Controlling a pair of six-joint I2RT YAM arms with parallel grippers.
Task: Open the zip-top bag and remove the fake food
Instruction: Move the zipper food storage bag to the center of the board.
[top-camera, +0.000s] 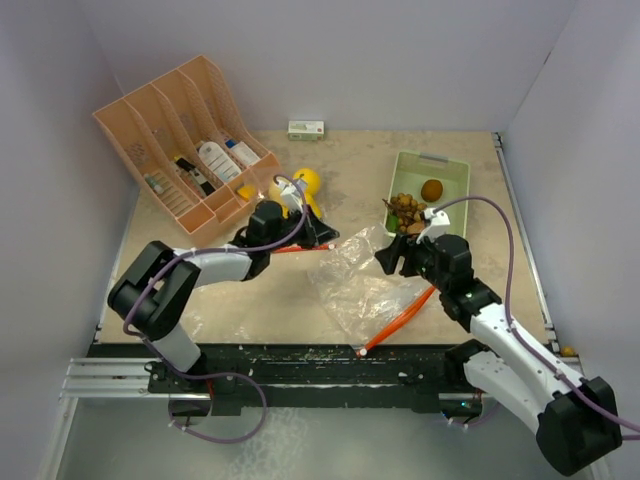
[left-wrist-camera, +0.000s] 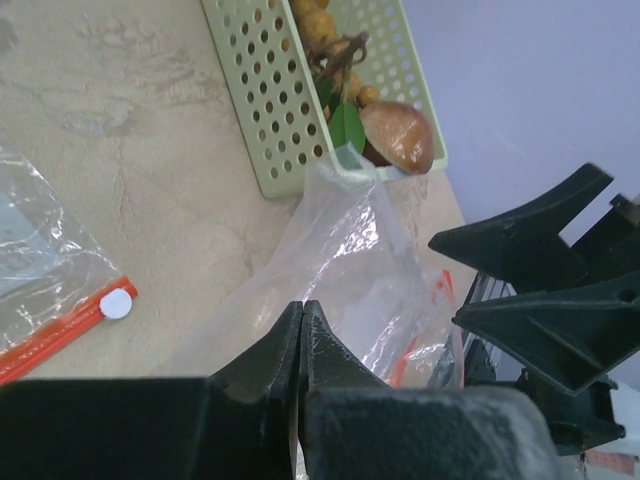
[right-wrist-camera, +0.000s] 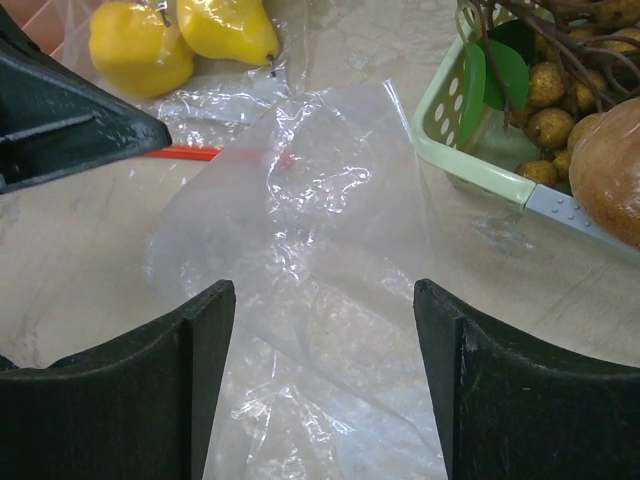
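Observation:
Next, the right gripper moves down a short way onto the creased film of the bag (top-camera: 365, 285) near the green basket, as its open fingers already straddle it.
The clear zip-top bag (top-camera: 365, 285) lies crumpled mid-table, its orange zip strip (top-camera: 400, 318) toward the front. My left gripper (top-camera: 328, 240) (left-wrist-camera: 302, 306) is shut, and a crease of bag film (left-wrist-camera: 340, 250) runs up to its tips. My right gripper (top-camera: 392, 256) (right-wrist-camera: 325, 290) hangs open just over the film (right-wrist-camera: 320, 220), with nothing between its fingers. Two glossy yellow fake food pieces (top-camera: 305, 186) (right-wrist-camera: 140, 45) rest behind the left gripper with clear film around them. A brown lump (top-camera: 432, 190) (right-wrist-camera: 610, 170) and a nut-like cluster (top-camera: 403, 210) sit in the green basket (top-camera: 452, 170).
An orange rack (top-camera: 185, 135) with white bottles stands at the back left. A small box (top-camera: 306, 129) leans at the back wall. A second orange strip with a white slider (left-wrist-camera: 117, 303) lies under the left arm. Walls close in on three sides.

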